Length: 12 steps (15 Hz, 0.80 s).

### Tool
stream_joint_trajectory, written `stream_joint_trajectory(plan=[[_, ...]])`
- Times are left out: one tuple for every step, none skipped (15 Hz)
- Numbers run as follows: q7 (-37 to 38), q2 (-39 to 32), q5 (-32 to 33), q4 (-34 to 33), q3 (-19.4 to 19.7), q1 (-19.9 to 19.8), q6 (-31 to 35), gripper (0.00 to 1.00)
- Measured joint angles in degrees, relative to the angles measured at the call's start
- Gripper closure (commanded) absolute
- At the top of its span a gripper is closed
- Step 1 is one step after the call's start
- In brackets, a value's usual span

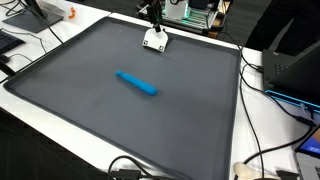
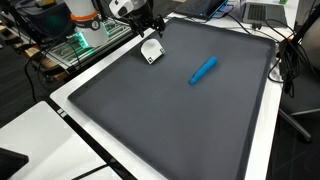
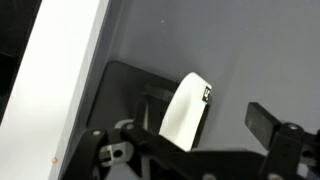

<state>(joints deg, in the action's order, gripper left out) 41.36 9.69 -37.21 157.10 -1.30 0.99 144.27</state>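
Observation:
The thin white flat object slants between the open fingers, so my gripper turns slightly next and lowers over the object's upper edge [image 2: 151, 43] [image 3: 187, 106] to close.
A small white block with a black label [image 1: 155, 41] lies on the dark grey mat [image 1: 100, 110] near its far edge; it also shows in an exterior view [image 2: 151, 51]. My gripper [image 1: 153, 20] hangs just above it, as the exterior view [image 2: 145, 30] shows too. In the wrist view the gripper [image 3: 205, 118] is open, and the white block [image 3: 185, 110] sits between the fingers, closer to the left one. A blue marker [image 1: 137, 84] lies near the middle of the mat, well away from the gripper; it also shows in an exterior view [image 2: 204, 69].
The mat lies on a white table [image 2: 90, 135]. Cables [image 1: 262, 120] run along one table side. Green light glows on the metal frame at the arm's base, and other gear stands behind the arm. A laptop [image 1: 300, 65] sits at the table's side.

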Motion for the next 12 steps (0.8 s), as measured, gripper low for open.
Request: stream_joint_trajectory(plan=[[0.7,-0.5,0.0,0.0,0.0,0.0,0.8,0.0],[1.3,-1.2,0.0,0.0,-0.1,0.0,1.6,0.0],[1.7,-1.7,0.0,0.0,-0.1,0.0,2.4,0.0],[2.2,-2.3,0.0,0.0,-0.2,0.0,3.0,0.0],[2.5,-2.7,0.0,0.0,-0.2,0.0,3.5,0.0],[2.7,-3.1,0.0,0.0,-0.2,0.0,4.0,0.0],[2.9,-3.5,-0.1,0.0,-0.2,0.0,4.4,0.0],[3.2,-3.8,-0.1,0.0,-0.2,0.0,4.8,0.0],[3.5,-4.1,-0.1,0.0,-0.2,0.0,5.0,0.0],[3.7,-4.3,-0.2,0.0,-0.2,0.1,5.1,0.0],[3.9,-4.4,-0.5,0.0,-0.2,0.1,5.2,0.0],[4.2,-4.6,-0.8,0.0,-0.2,0.1,5.2,0.0]])
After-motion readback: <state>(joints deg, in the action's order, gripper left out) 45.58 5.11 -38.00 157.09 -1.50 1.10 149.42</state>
